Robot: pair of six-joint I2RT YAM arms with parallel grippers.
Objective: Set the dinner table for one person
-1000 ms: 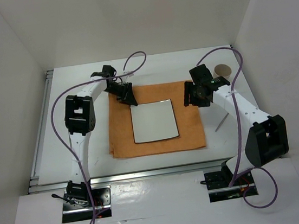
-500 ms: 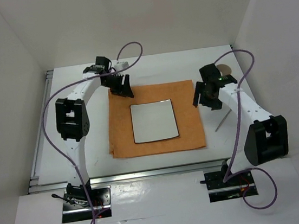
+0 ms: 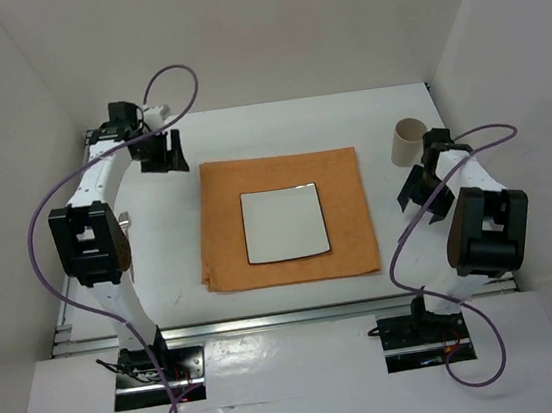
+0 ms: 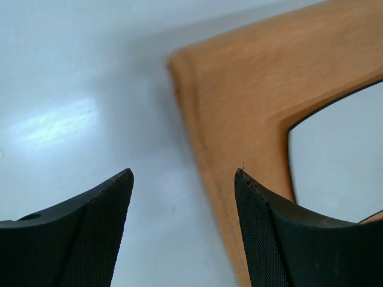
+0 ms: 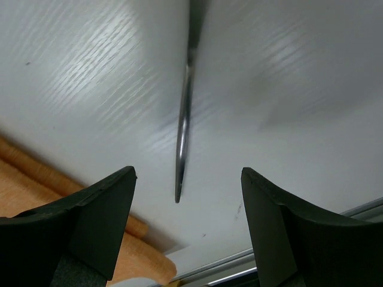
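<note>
I will next lower my right gripper around the slim handle of the thin metal utensil (image 3: 408, 229) and close it, since that handle is below, between its open fingers.
The dinner table (image 3: 276, 126) is a large white top with aluminium rails. An orange cloth (image 3: 342, 173) lies at its middle with a white square plate (image 3: 284, 224) on it. My left gripper (image 3: 164, 158) is open and empty above bare table beyond the cloth's far left corner. In the left wrist view (image 4: 182, 173) the cloth (image 4: 269, 89) and plate (image 4: 341, 161) lie to its right. My right gripper (image 3: 420, 194) is open and empty above a thin metal utensil (image 3: 408, 229) right of the cloth. The utensil (image 5: 184, 131) lies between its open jaws, which stand apart from it.
A beige cup (image 3: 408, 142) stands upright at the far right, just beyond my right gripper. A small grey metal piece (image 3: 125, 221) shows beside my left arm, mostly hidden. The near rail (image 5: 227, 269) and a cloth corner (image 5: 30, 179) show in the right wrist view.
My left gripper has swung left off the cloth's far left corner to the far left of the table. My right gripper has moved right off the cloth to above the metal utensil.
</note>
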